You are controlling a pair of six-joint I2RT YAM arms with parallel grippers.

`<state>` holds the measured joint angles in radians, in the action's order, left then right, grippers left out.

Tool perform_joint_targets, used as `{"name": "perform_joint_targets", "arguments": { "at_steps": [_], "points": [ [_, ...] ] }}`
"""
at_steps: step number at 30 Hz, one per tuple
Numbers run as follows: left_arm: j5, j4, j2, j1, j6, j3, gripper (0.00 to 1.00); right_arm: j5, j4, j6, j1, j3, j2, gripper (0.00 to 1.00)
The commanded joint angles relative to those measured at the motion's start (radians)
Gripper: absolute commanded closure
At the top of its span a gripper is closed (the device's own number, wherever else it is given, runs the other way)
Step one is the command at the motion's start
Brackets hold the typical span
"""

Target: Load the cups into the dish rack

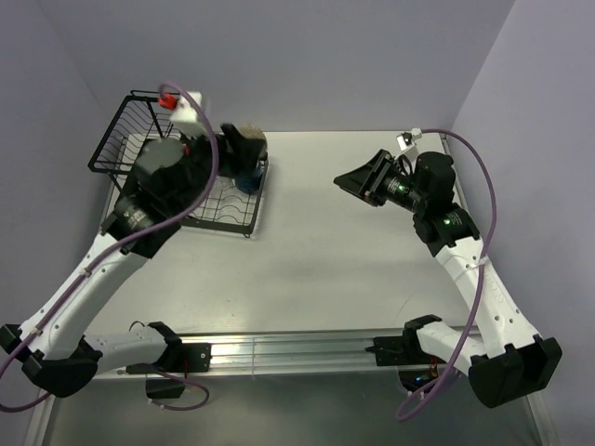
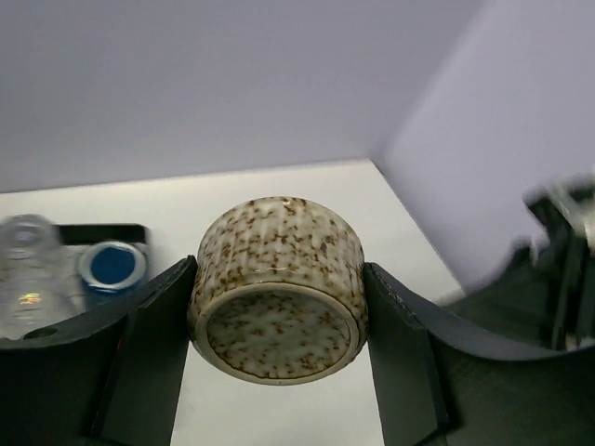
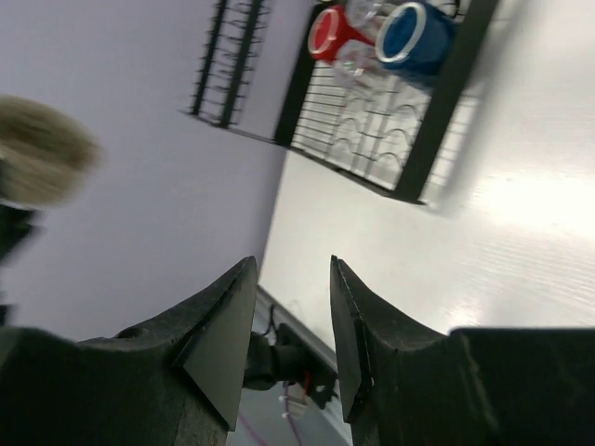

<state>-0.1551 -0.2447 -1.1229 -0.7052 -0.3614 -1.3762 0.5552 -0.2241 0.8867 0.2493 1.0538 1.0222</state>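
Note:
Next, my left gripper swings left in the top view over the bare wires of the dish rack's raised wire shelf (image 1: 136, 130), tilts down and releases the beige cup (image 1: 252, 139).
My left gripper (image 2: 279, 271) is shut on a speckled beige cup (image 2: 279, 279), its base facing the wrist camera, with a finger on each side. From above, this cup (image 1: 252, 139) hangs over the right end of the black wire dish rack (image 1: 221, 216). A dark blue mug (image 3: 414, 32), a red mug (image 3: 327, 32) and a clear glass (image 2: 28, 269) stand in the rack's flat tray (image 3: 437, 111). My right gripper (image 1: 349, 179) hovers over the table to the right of the rack. It is open and nothing is between its fingers (image 3: 223, 325).
The rack's raised wire tier (image 1: 130, 125) stands at the far left against the wall. Lilac walls close the table at the back and on both sides. A metal rail (image 1: 288, 353) runs along the near edge between the arm bases.

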Motion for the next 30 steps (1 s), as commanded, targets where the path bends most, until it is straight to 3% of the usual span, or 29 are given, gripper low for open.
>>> {"name": "perform_joint_targets", "arguments": {
  "at_steps": [1,4,10,30],
  "points": [
    [-0.34,-0.213,-0.102,0.064,-0.06,-0.237,1.0,-0.093,-0.072,-0.091,-0.007,0.032,0.01,0.55],
    [-0.321,-0.358,-0.217,0.196,-0.105,-0.407,1.0,-0.104,-0.093,-0.118,-0.007,0.043,0.032,0.55],
    [-0.272,-0.458,-0.394,0.406,-0.143,-0.589,1.0,-0.104,-0.136,-0.166,-0.007,0.075,0.076,0.55],
    [-0.126,-0.461,-0.521,0.734,-0.142,-0.598,1.0,-0.095,-0.098,-0.21,-0.004,-0.005,0.111,0.55]
  ]
}}
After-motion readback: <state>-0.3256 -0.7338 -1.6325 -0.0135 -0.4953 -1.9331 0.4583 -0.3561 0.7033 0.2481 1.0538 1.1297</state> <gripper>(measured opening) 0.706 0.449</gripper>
